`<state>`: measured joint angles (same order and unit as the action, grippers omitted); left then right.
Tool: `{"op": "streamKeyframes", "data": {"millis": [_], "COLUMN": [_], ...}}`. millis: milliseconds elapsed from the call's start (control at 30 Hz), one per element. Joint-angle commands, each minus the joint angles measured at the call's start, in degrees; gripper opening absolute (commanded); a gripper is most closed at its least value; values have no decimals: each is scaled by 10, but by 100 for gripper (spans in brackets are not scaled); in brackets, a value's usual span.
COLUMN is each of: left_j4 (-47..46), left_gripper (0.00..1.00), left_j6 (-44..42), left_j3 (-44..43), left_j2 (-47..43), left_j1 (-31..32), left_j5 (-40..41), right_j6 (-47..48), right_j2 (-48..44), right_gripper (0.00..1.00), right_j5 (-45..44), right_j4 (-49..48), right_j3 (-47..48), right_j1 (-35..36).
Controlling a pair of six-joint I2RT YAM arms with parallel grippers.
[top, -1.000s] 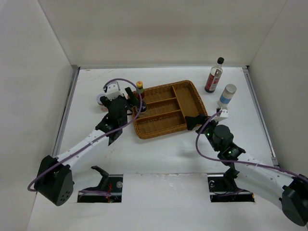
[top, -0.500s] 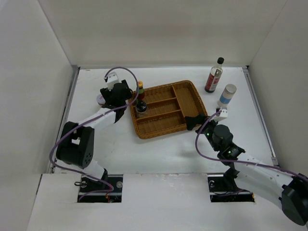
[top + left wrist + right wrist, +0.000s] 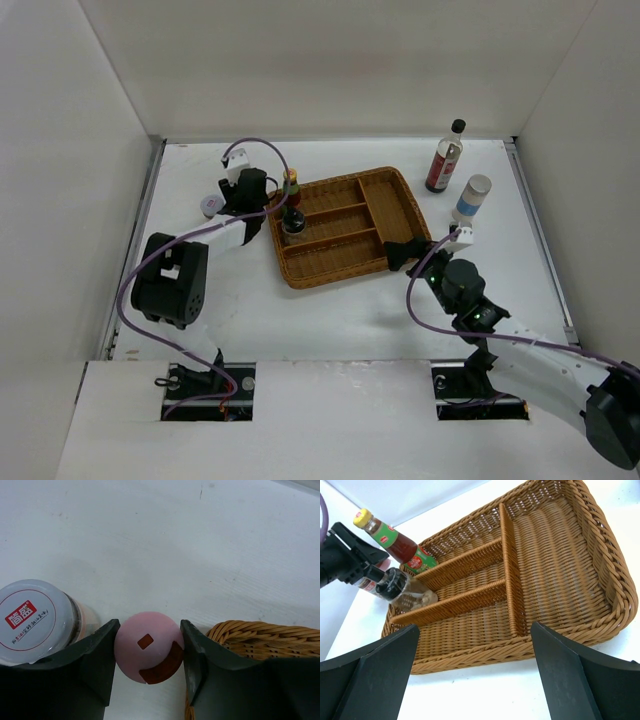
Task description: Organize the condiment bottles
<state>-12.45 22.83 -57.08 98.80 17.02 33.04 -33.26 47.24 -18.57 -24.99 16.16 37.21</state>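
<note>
The left gripper next carries the pink-lidded jar up past the black-capped jar [image 3: 293, 224], then down into the empty end of the middle slot, beside the cross compartment.
Seen from the left wrist, my left gripper [image 3: 149, 626] is shut on the pink-lidded jar [image 3: 150, 647], with both fingers against its lid. The jar stands on the table just left of the wicker tray [image 3: 260, 635]. The red-white-lidded jar [image 3: 32, 617] stands just outside the left finger. From above, the left gripper [image 3: 258, 198] hides the pink jar. The yellow-capped bottle [image 3: 291, 184] and a black-capped jar [image 3: 293, 224] stand in the tray's left end. My right gripper [image 3: 475, 680] is open at the tray's near right corner. The tall dark bottle [image 3: 445, 155] and the white shaker [image 3: 471, 198] stand at the back right.
The brown wicker tray [image 3: 395, 205] sits mid-table, with three long slots and one cross compartment on the right. White walls close in the table on the left, the back and the right. The left arm's elbow [image 3: 170, 280] is folded near the left wall.
My left gripper's jaws have closed in onto the pink lid. The left arm has folded back, its elbow now nearer the tray. The right arm has not moved.
</note>
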Motion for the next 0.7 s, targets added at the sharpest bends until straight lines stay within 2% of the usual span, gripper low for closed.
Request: {"op": "streamKeyframes", "data": {"millis": [0,133,300,467,533,600,667], "left_j4": [-23,-29,-25,7,14,17,12], "left_gripper": [37,34,34,32,32,32,32], "left_j6": [-2,0,-5,-11,-12,-15,-23], "left_j3": [-8,31,97,135,124,96,67], "left_j2": [-37,-119,-258,-402,-433,-436,-416], "left_j1": [-1,7,36,97,138,180,220], "left_j5": [5,13,67,97,103,98,93], "right_j6": [-5,-4,-3,-6,-7,-9,-10], "right_j2": [-13,-7,-10,-43,-55,-65,-80], "right_gripper": [100,100,100,95,85,61,42], "right_j5": [6,5,0,-6,-12,-26,-39], "right_j4": [-34,-40,-40,-36,-37,-34,-23], "right_j3": [23,23,23,12,7,4,2], "right_j1": [5,5,5,2,1,-1,-3]}}
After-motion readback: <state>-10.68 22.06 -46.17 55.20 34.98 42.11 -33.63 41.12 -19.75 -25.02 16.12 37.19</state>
